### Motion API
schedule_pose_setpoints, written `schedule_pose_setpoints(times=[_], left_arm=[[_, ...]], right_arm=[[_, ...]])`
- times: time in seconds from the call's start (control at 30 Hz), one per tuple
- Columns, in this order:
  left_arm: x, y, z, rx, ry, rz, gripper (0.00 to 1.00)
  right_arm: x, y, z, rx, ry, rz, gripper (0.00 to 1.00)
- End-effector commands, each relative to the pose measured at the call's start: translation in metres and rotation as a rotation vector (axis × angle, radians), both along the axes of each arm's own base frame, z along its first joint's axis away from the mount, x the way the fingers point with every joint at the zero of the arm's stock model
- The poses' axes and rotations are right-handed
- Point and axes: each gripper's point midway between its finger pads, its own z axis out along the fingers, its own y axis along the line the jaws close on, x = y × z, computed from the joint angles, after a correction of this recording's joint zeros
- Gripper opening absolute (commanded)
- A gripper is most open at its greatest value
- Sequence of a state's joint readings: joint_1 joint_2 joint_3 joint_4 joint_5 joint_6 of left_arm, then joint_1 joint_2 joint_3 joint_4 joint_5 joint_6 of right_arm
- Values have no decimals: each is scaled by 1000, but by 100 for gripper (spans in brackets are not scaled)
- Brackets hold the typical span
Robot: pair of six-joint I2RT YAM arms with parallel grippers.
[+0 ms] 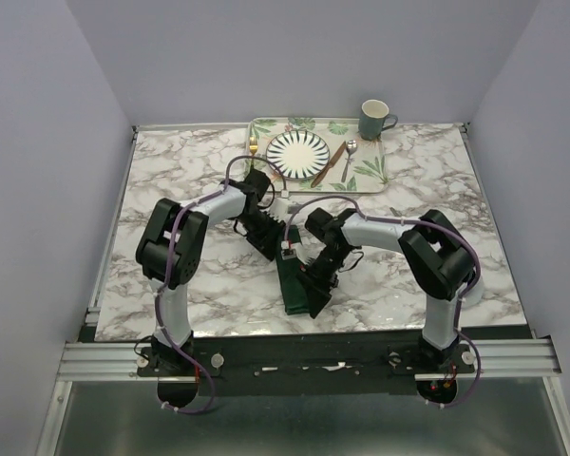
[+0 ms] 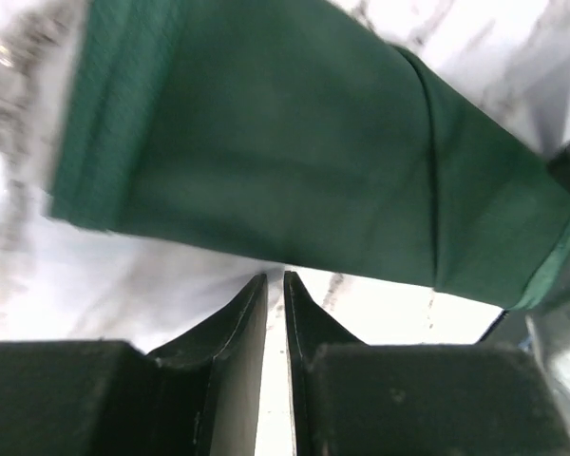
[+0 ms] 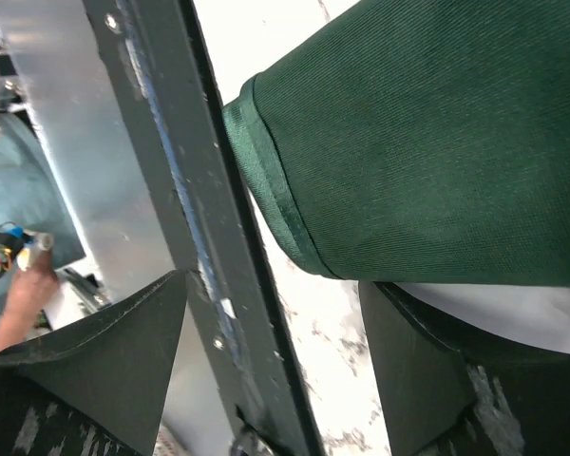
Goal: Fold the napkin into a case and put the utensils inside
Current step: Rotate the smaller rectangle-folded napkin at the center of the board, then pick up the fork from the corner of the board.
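Observation:
The right gripper lifts outward next, to the right in the top view, then lowers to marble near the tray's spoon-side corner (image 1: 385, 209), since the case lies folded.
The dark green napkin (image 1: 294, 293) lies folded into a narrow case of several layers near the table's front edge. My left gripper (image 1: 282, 255) is at its far end, with the cloth (image 2: 294, 142) just beyond the shut, empty jaws (image 2: 275, 277). My right gripper (image 1: 316, 289) hovers over the case's right side, open and empty (image 3: 271, 285). A hemmed corner of the cloth (image 3: 427, 142) is next to its right finger. The gold fork (image 1: 253, 147), copper-brown knife (image 1: 327, 165) and silver spoon (image 1: 349, 157) lie on the tray beside the striped plate (image 1: 299, 152).
The leaf-patterned tray (image 1: 370, 173) sits at the back of the marble table, with a green mug (image 1: 374, 119) at its far right corner. The table's dark front rail (image 3: 190, 218) runs a short way in front of my right gripper.

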State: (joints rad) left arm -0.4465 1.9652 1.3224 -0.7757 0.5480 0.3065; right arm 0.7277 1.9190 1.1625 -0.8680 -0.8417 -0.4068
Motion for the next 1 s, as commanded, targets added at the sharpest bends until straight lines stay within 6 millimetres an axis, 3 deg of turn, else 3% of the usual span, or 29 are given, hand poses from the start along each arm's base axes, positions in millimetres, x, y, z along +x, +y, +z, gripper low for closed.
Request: schedule_pose_setpoints(times=[0.0, 0.1, 0.23, 0.3, 0.37, 0.4, 0.43, 0.5, 0.57, 0.6, 0.67, 0.73, 0.8, 0.93, 0.97], left_arm=[[-30, 1, -5, -45, 72, -22, 25], [-37, 2, -1, -64, 64, -49, 29], [-31, 2, 15, -103, 28, -65, 34], [-19, 8, 27, -126, 8, -15, 36], [-7, 14, 48, -151, -54, 21, 37], [2, 21, 55, -148, -95, 46, 37], [10, 25, 78, -159, -185, 58, 37], [36, 34, 107, -138, -369, 104, 39], [51, 38, 159, -175, -551, 148, 41], [54, 42, 172, -174, -602, 165, 43], [57, 50, 204, -184, -694, 214, 47], [52, 53, 222, -225, -726, 222, 47], [53, 59, 225, -248, -725, 294, 48], [49, 72, 235, -268, -756, 350, 50], [49, 74, 229, -260, -753, 357, 50]], right_arm=[[-4, 11, -14, 2, 3, -24, 82], [0, 23, -3, 16, 2, -46, 83], [16, 28, 11, 16, -76, -50, 83], [31, 20, 15, -8, -180, -29, 83], [42, 9, 36, -2, -257, -26, 83], [56, -2, 40, -17, -297, -61, 83], [64, -9, 59, 8, -358, -88, 83], [89, -30, 74, -18, -461, -159, 83], [108, -48, 97, -31, -563, -223, 82], [129, -66, 103, -68, -619, -278, 81], [149, -89, 110, -126, -678, -325, 78], [169, -120, 111, -189, -704, -382, 77], [188, -152, 101, -284, -718, -450, 76], [215, -192, 94, -445, -720, -539, 69], [218, -199, 92, -478, -706, -556, 68]])
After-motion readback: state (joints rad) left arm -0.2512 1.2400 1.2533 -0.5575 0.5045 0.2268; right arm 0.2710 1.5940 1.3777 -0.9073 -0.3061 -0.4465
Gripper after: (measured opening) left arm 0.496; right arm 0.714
